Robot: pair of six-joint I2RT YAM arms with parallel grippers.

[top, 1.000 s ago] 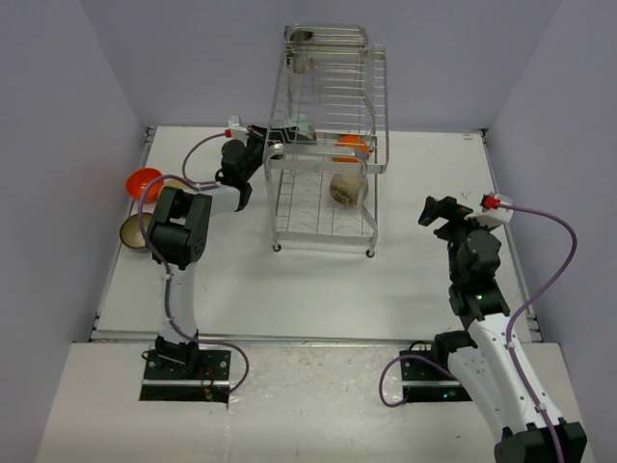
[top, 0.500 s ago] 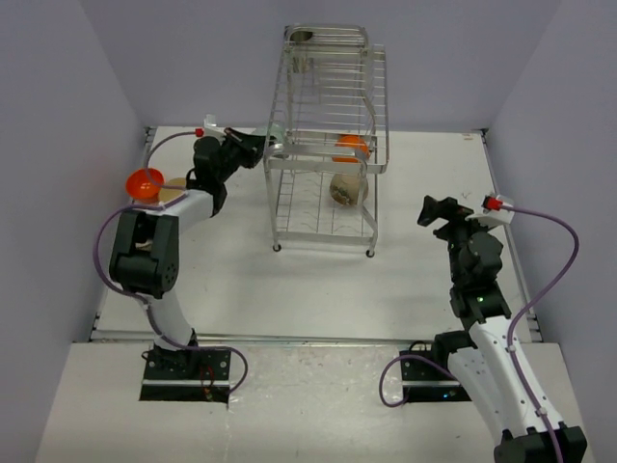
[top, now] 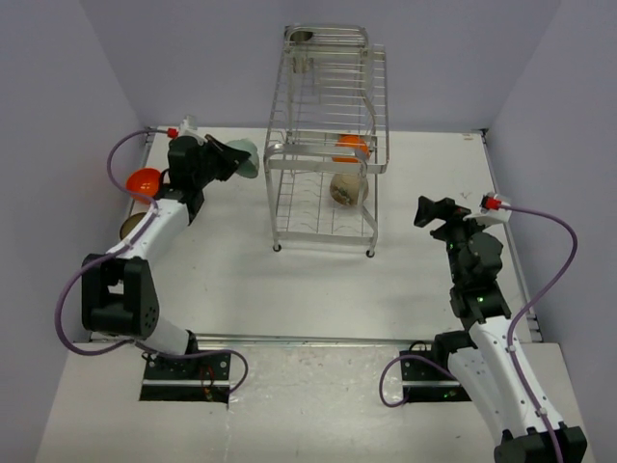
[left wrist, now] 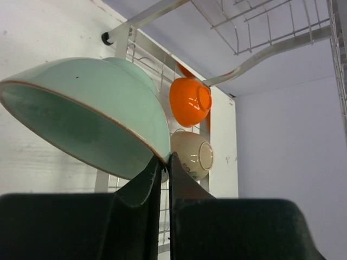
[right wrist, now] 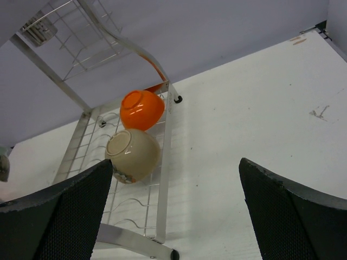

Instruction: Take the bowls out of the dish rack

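Observation:
My left gripper needs to move back and down, with its fingers turning downward, and let go of the mint bowl [top: 243, 160] on the tabletop beside the brown-olive bowl, because that spot on the tabletop is clear.
My left gripper [top: 229, 154] is shut on the rim of the mint green bowl [top: 243, 160] and holds it in the air just left of the silver wire dish rack [top: 326, 145]. In the left wrist view my gripper [left wrist: 166, 160] pinches the bowl's [left wrist: 92, 111] edge. An orange bowl [top: 351, 148] and a cream-beige bowl [top: 347, 189] rest in the rack's lower tier; they also show in the right wrist view, the orange bowl [right wrist: 142, 109] and the cream bowl [right wrist: 133, 155]. My right gripper [top: 431, 211] is open and empty, to the right of the rack.
A second orange bowl [top: 144, 181] and a brown-olive bowl [top: 130, 230] sit on the table [top: 318, 280] at the far left, near the left wall. A small metal cup holder [top: 303, 50] hangs at the rack's top.
My left gripper has pulled the mint green bowl out of the rack and carried it leftward. The right arm has hardly moved.

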